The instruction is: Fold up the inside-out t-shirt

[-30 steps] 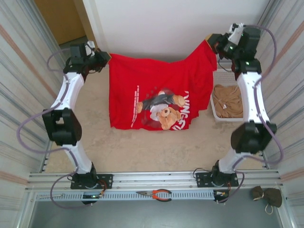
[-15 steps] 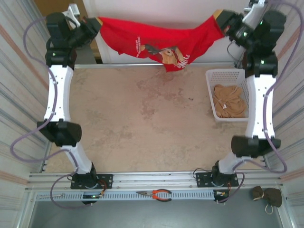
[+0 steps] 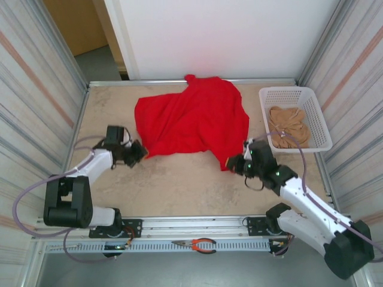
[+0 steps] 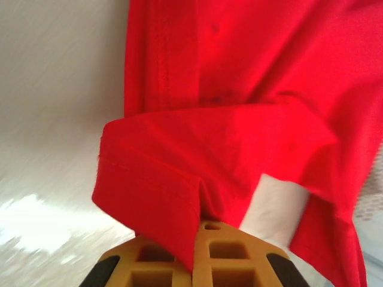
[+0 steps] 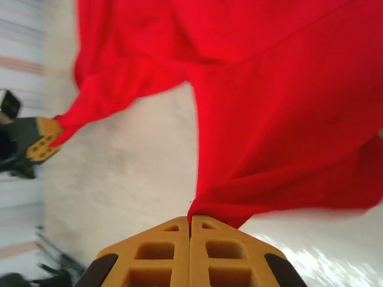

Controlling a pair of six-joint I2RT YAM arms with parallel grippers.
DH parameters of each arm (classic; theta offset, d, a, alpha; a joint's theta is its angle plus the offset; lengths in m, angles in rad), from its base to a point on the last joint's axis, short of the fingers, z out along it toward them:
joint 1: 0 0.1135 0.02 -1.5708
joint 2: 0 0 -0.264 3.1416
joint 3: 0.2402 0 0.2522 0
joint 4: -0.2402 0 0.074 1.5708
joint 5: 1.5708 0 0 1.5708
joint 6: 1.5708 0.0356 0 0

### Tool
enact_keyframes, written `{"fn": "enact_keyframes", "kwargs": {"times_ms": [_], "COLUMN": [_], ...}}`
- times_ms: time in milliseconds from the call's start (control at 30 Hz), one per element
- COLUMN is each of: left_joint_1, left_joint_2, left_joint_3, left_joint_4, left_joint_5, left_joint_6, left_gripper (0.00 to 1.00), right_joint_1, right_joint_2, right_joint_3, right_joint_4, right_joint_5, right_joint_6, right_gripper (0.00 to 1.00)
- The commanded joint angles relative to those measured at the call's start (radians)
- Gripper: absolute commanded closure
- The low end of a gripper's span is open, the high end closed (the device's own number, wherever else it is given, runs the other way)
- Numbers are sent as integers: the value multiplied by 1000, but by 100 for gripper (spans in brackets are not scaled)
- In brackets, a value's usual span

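The red cloth [image 5: 227,203] still lies in loose folds, so my left gripper should pull back toward the front bar and then let go of the hem fold on the tabletop.
The t-shirt [image 3: 191,119] is bright red and lies spread in loose folds across the far middle of the table, plain side up. My left gripper [image 3: 141,150] sits low at its near-left corner, shut on a fold of the red hem [image 4: 173,197]. My right gripper [image 3: 234,164] is low at the near-right corner, shut on a pinch of the red cloth [image 5: 227,203]. In the right wrist view the shirt [image 5: 251,89] stretches away from the tan fingers [image 5: 164,245], and the left gripper [image 5: 43,143] shows at the far side.
A white basket [image 3: 311,101] at the back right holds a tan-beige garment [image 3: 290,128]. Orange-handled pliers [image 3: 197,244] lie on the front rail. Metal walls close in both sides, and a white wall [image 3: 215,36] stands behind the table.
Both arms have swung down from high at the back to low near the front, laying the hanging shirt flat on the table. Its printed face is now turned under.
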Motion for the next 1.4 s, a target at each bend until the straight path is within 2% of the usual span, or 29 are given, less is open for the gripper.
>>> {"fn": "enact_keyframes", "kwargs": {"times_ms": [0,200,233,267,300,367,433,500,600,700,833,967,1067,1233,1367], "left_joint_1": [7,9,17,24,31,39,44,51,67,73,72,72,71,67,64], "left_joint_2": [-106,-217,-226,-234,-243,-274,-298,-297,-221,-75,186,437,596,831,948], "left_joint_3": [-90,-128,-126,-125,-118,-91,-44,18,141,294,541,799,968,1234,1360], "left_joint_4": [60,-43,-61,-78,-95,-142,-180,-204,-212,-206,-203,-255,-309,-415,-479], "left_joint_5": [-32,-115,-119,-118,-120,-137,-165,-189,-215,-238,-264,-320,-353,-389,-414], "left_joint_6": [-32,-8,-2,4,10,30,55,87,153,224,325,398,422,458,482], "left_gripper": [100,97,92,80,70,51,41,36,35,35,38,43,44,44,44], "right_joint_1": [64,84,83,84,84,84,83,81,76,63,-4,-101,-136,-151,-165], "right_joint_2": [-173,-470,-509,-549,-571,-615,-620,-575,-431,-229,28,234,357,510,580], "right_joint_3": [-94,-142,-141,-135,-129,-96,-58,-10,72,149,234,244,250,250,224], "right_joint_4": [-88,-379,-411,-456,-486,-550,-563,-547,-486,-386,-226,-49,31,90,124], "right_joint_5": [174,252,256,262,268,287,310,326,318,294,196,57,2,-4,3], "right_joint_6": [93,169,177,185,191,201,196,169,94,-21,-122,-124,-116,-101,-63], "right_gripper": [100,100,100,100,95,69,56,53,52,52,54,56,57,60,62]}}
